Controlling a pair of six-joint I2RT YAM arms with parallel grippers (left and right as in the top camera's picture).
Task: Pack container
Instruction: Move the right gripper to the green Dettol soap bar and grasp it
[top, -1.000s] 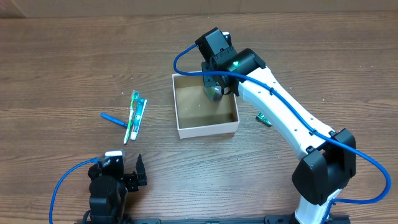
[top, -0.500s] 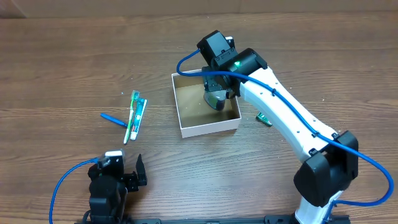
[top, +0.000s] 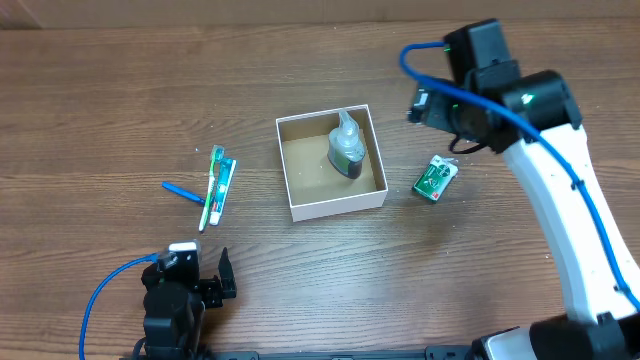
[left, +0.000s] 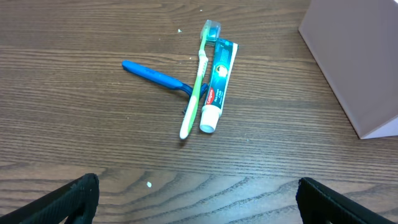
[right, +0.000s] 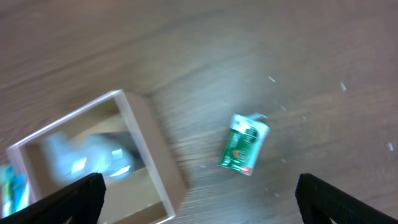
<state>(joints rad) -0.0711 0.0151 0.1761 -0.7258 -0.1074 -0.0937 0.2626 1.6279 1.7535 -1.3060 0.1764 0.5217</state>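
The green packet (top: 436, 178) is on the open tabletop outside the container (top: 335, 205), so my right gripper should next go down and back toward the base onto it.
The container (top: 335, 205) is a square white-walled box with a brown inside, at the table's middle. A clear bottle with dark liquid (top: 346, 148) lies in its right half. My right gripper (top: 447, 118) hangs open and empty, up and to the right of the box. In the blurred right wrist view it (right: 202, 205) is above the table between the container (right: 149, 137) and a green packet (right: 244, 143). My left gripper (left: 200, 211) is open and empty near the front edge. It faces a toothbrush (left: 196, 93), a toothpaste tube (left: 217, 78) and a blue razor (left: 152, 73).
The green packet (top: 436, 178) lies on the table just right of the container. The toothbrush (top: 212, 190), toothpaste (top: 225, 185) and razor (top: 180, 190) lie together left of the box. The container's white wall (left: 354, 68) fills the left wrist view's right edge.
My right gripper opened, left the bottle lying in the container, and swung up and right away from the box. The green packet is now uncovered. The left arm stayed still.
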